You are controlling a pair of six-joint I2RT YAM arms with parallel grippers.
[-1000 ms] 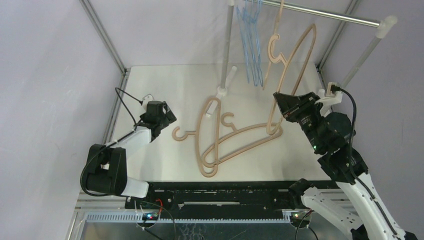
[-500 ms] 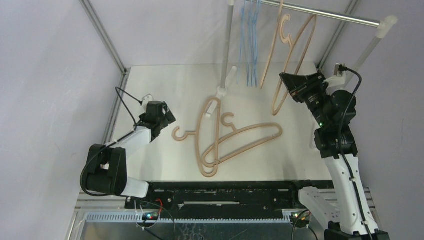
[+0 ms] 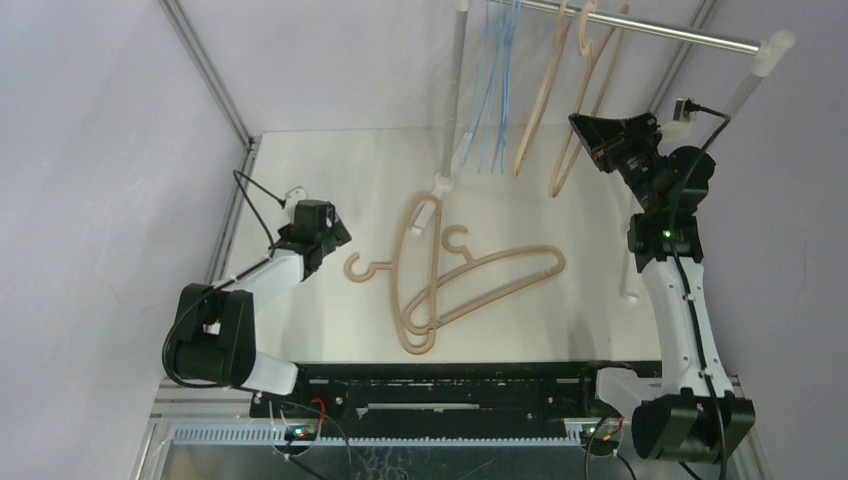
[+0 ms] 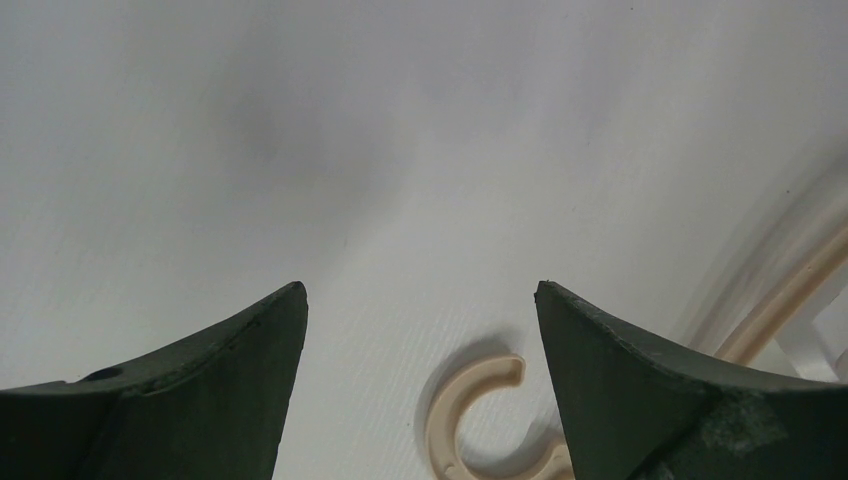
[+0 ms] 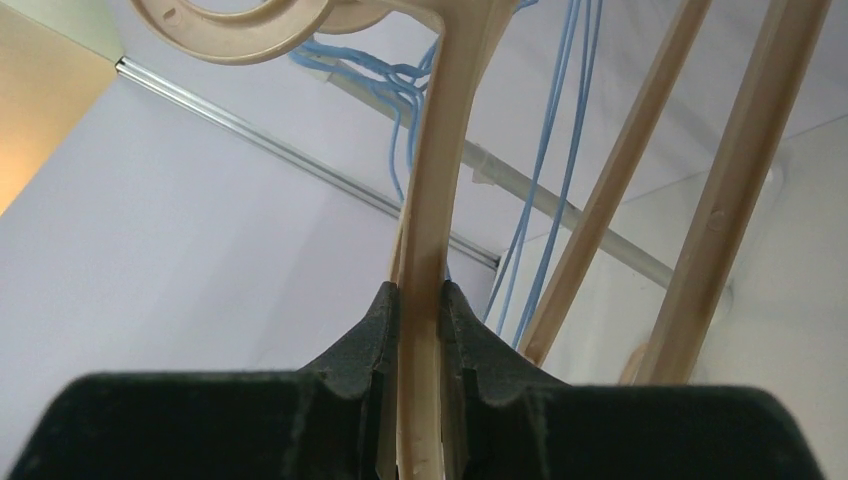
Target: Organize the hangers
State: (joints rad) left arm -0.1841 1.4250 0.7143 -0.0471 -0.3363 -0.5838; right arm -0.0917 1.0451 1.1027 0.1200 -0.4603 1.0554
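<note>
The right gripper moves the tan hanger it holds along the bar (image 3: 660, 30) next toward the blue wire hangers (image 3: 495, 90) and the other tan hanger nearer the back centre post, then opens.
Two tan hangers (image 3: 470, 278) lie crossed on the white table. One hook (image 3: 358, 268) points toward my left gripper (image 3: 328, 232), which hovers open just left of it. In the left wrist view that hook (image 4: 455, 415) sits low between the spread fingers of the left gripper (image 4: 420, 300), untouched. My right gripper (image 3: 592, 138) is raised and shut on a third tan hanger (image 3: 578, 110). Its hook (image 3: 590, 18) is up at the rail (image 3: 660, 30); I cannot tell if it rests on it. The right gripper (image 5: 420, 300) pinches the hanger's bar (image 5: 435, 200). Blue wire hangers (image 3: 495, 90) and another tan hanger (image 3: 533, 100) hang from the rail.
The rail stands on two white posts, one at the back centre (image 3: 455, 90) and one at the back right (image 3: 745, 85), each with a white foot on the table. Grey walls and metal frame bars close in the sides. A cable runs to the left wrist.
My right gripper has lifted its tan hanger up and back toward the rail, arm stretching upright. The hung blue and tan hangers have swung. The left arm has not moved.
</note>
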